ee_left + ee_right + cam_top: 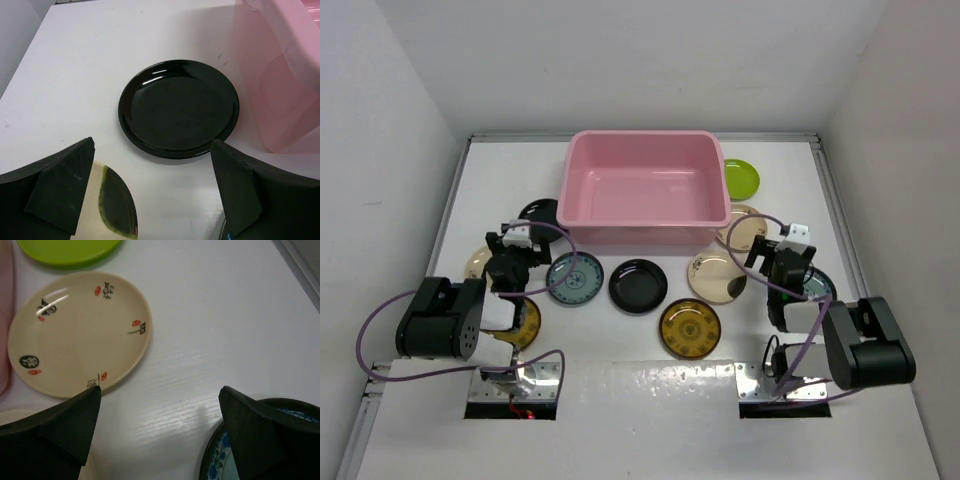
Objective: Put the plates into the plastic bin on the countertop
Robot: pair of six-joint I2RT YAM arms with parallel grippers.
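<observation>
I need to turn my right gripper and lower it back onto the cream plate's dark-blotched edge [737, 286], because the bare countertop beside it leaves room.
The pink plastic bin [640, 190] stands empty at the back centre of the white countertop [880, 330]. Plates lie around it: lime green [740, 178], cream [742, 225], cream with a dark blotch [717, 275], black [638, 285], amber [689, 328] and teal [575, 278]. My left gripper [525, 232] is open just short of a black plate [179, 107], with a blotched cream plate [112, 210] under its left finger [60, 195]. My right gripper [778, 240] is open above bare countertop between a cream plate [80, 332] and a blue-rimmed plate [225, 460].
White walls close in the countertop on three sides. The bin's wall [280, 75] stands close to the right of the left gripper. An amber plate [525, 322] lies partly under the left arm. A raised edge strip [835, 200] runs along the right side.
</observation>
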